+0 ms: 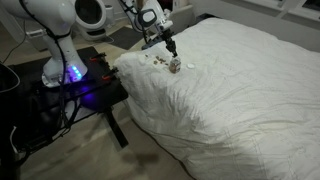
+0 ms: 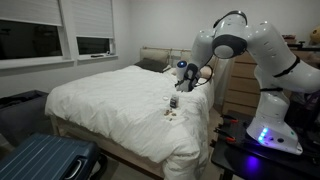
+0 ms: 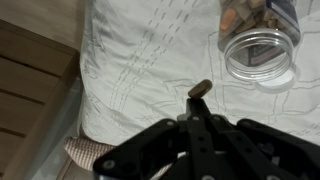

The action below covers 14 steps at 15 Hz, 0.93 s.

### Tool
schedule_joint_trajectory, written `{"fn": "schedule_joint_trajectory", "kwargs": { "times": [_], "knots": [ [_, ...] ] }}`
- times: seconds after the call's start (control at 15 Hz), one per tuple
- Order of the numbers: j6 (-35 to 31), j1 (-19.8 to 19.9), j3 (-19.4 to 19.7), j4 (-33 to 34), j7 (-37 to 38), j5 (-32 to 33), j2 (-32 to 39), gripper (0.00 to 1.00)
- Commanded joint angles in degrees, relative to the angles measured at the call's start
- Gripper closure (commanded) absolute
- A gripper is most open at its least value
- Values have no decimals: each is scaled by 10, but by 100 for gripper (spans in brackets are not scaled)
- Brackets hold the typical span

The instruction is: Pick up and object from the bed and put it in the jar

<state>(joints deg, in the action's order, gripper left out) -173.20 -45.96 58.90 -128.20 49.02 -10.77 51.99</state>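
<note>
Next, the gripper shifts to the right in the wrist view, where the jar's opening [image 1: 175,60] [image 3: 259,57] lies, and releases the bit, which is still short of the jar's rim.
The bed [image 1: 240,80] with its rumpled white duvet fills both exterior views [image 2: 110,95]. The jar [image 3: 258,45], squat and glassy, stands on the duvet near the bed's corner and holds several tan bits; it also shows in both exterior views [image 1: 176,66] [image 2: 173,103]. My gripper [image 3: 198,95] is shut on a small tan-brown bit [image 3: 201,88] at its fingertips, just above the duvet and beside the jar. In the exterior views the gripper [image 1: 171,47] [image 2: 183,82] hangs just above the jar.
Tiny tan and dark bits [image 1: 157,62] lie scattered on the duvet near the jar. A wooden floor and bed edge [image 3: 35,80] lie beside. A dark suitcase [image 2: 45,160] stands at the bed's foot. A dresser [image 2: 235,85] and black cart [image 1: 60,90] are nearby.
</note>
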Motion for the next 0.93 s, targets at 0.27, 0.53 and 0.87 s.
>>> {"fn": "schedule_joint_trajectory", "kwargs": {
  "times": [0.27, 0.53, 0.87],
  "knots": [
    [-7, 26, -13, 45, 6, -15, 26, 100],
    [-3, 40, -28, 66, 9, -16, 31, 100],
    [-1, 54, -45, 85, 16, -13, 38, 100]
  ]
}}
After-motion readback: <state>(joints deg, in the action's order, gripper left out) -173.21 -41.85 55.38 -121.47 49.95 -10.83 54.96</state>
